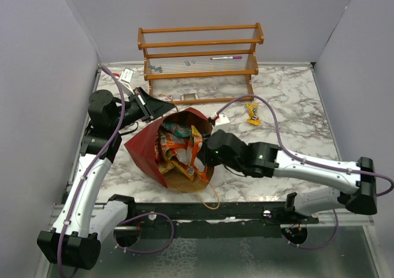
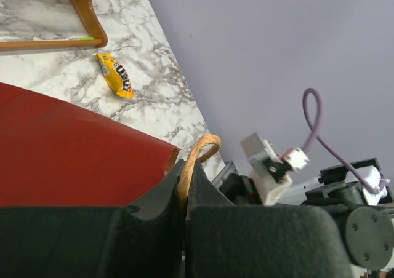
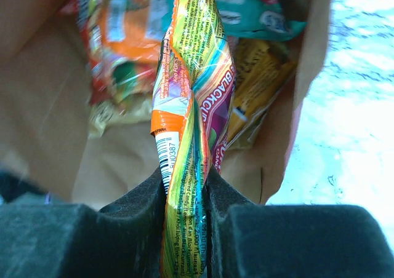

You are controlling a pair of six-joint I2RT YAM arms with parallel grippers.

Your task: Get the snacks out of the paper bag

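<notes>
I should next draw my right gripper from the bag (image 1: 144,149) and release on the bare marble by the yellow packet, to the gripper's right in the top view.
The dark red paper bag (image 1: 144,149) lies on its side, its mouth toward the front right, with several orange, yellow and teal snack packets (image 1: 178,146) inside. My left gripper (image 1: 165,108) is shut on the bag's tan twine handle (image 2: 196,158) at the bag's far edge. My right gripper (image 1: 206,158) is inside the bag's mouth, shut on a yellow-orange candy packet (image 3: 188,124). More packets lie behind it in the right wrist view, one teal (image 3: 258,10). One yellow packet (image 1: 252,113) lies on the table outside the bag; it also shows in the left wrist view (image 2: 117,76).
A wooden rack (image 1: 200,56) stands at the back of the marble table (image 1: 295,124). A second twine handle (image 1: 213,198) hangs from the bag's near side. Grey walls enclose the table on three sides.
</notes>
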